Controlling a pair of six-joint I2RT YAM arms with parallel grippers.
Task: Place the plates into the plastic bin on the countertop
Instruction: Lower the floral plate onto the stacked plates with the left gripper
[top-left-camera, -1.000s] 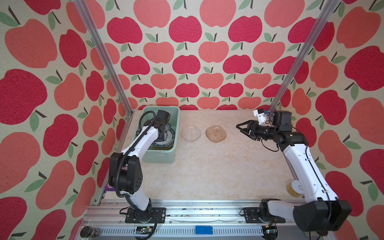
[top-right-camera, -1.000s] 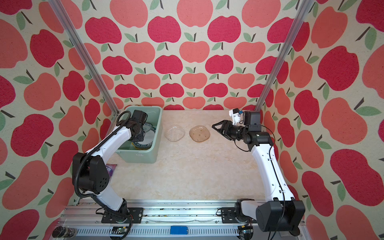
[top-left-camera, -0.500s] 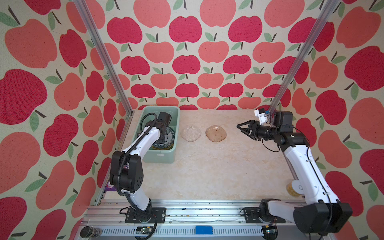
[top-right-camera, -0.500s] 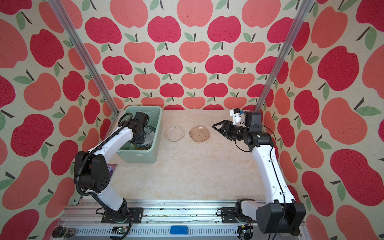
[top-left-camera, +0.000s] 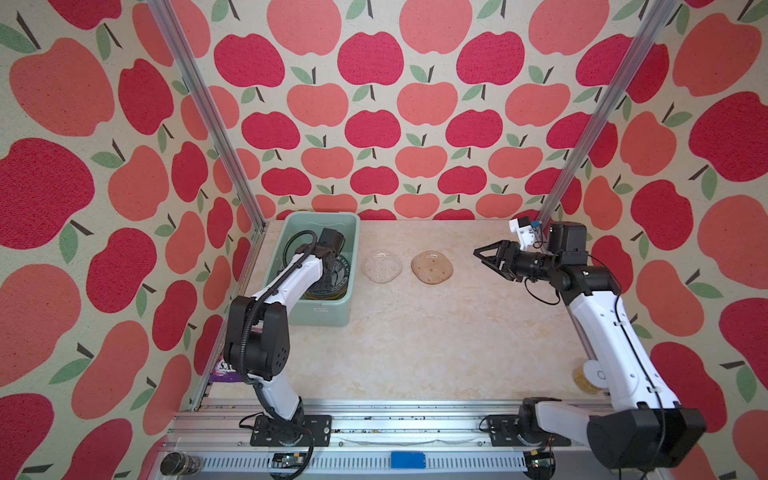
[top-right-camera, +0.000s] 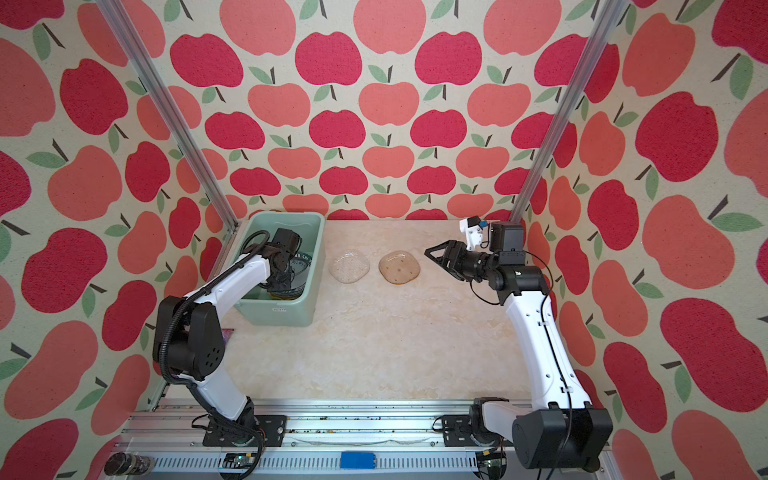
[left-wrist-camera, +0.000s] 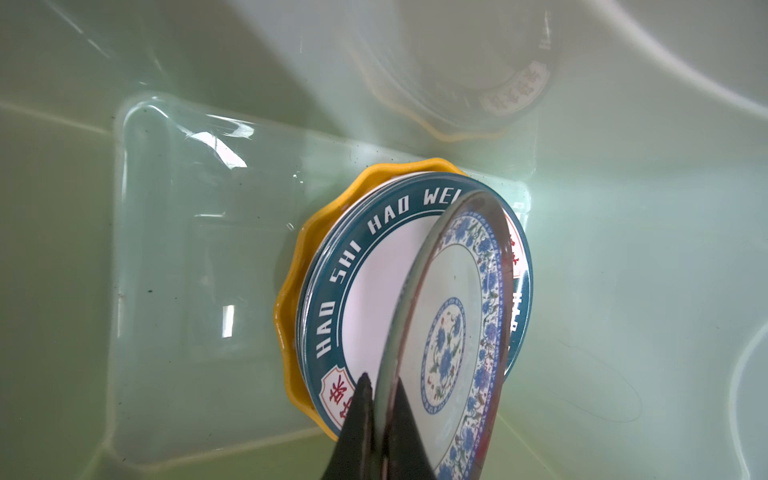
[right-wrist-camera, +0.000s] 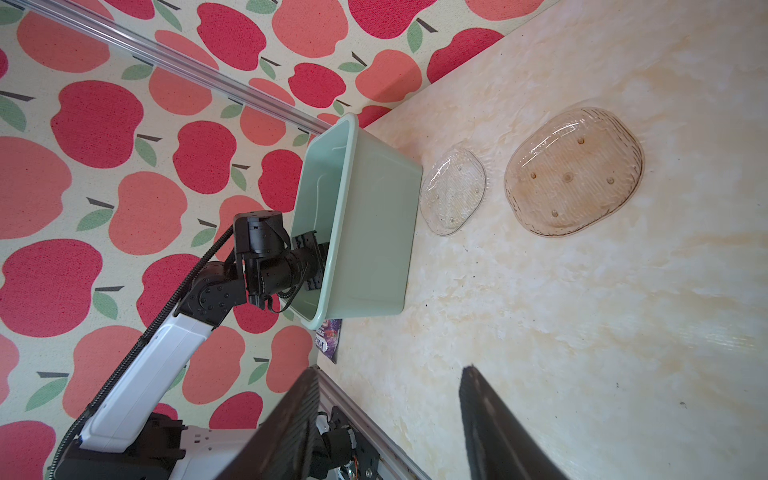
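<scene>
Next, my left gripper lowers toward the white plate below and releases the rim of the plate, since the blue-patterned plate (left-wrist-camera: 453, 324) still hangs tilted on edge over the stack.
My left gripper (left-wrist-camera: 380, 388) is inside the pale green plastic bin (top-left-camera: 328, 309) and shut on the rim of a blue-patterned plate (left-wrist-camera: 453, 324), which is tilted on edge. Under it lies a white plate with a dark lettered rim (left-wrist-camera: 374, 232) on a yellow scalloped plate (left-wrist-camera: 291, 299). In both top views the left wrist (top-left-camera: 328, 249) hides most of this stack. A clear glass plate (top-left-camera: 381, 266) and an amber glass plate (top-left-camera: 431, 267) lie on the countertop (top-left-camera: 415, 340) right of the bin. My right gripper (top-left-camera: 484, 257) hovers open and empty right of the amber plate (right-wrist-camera: 573, 174).
A purple packet (top-left-camera: 222, 368) lies at the countertop's left edge in front of the bin. A yellowish jar (top-left-camera: 584, 376) stands behind the right arm near the right wall. Aluminium rails (top-left-camera: 374, 411) run along the front, apple-patterned walls on three sides.
My left wrist has shifted slightly further into the bin with the patterned plate. The right arm and both glass plates have not moved.
</scene>
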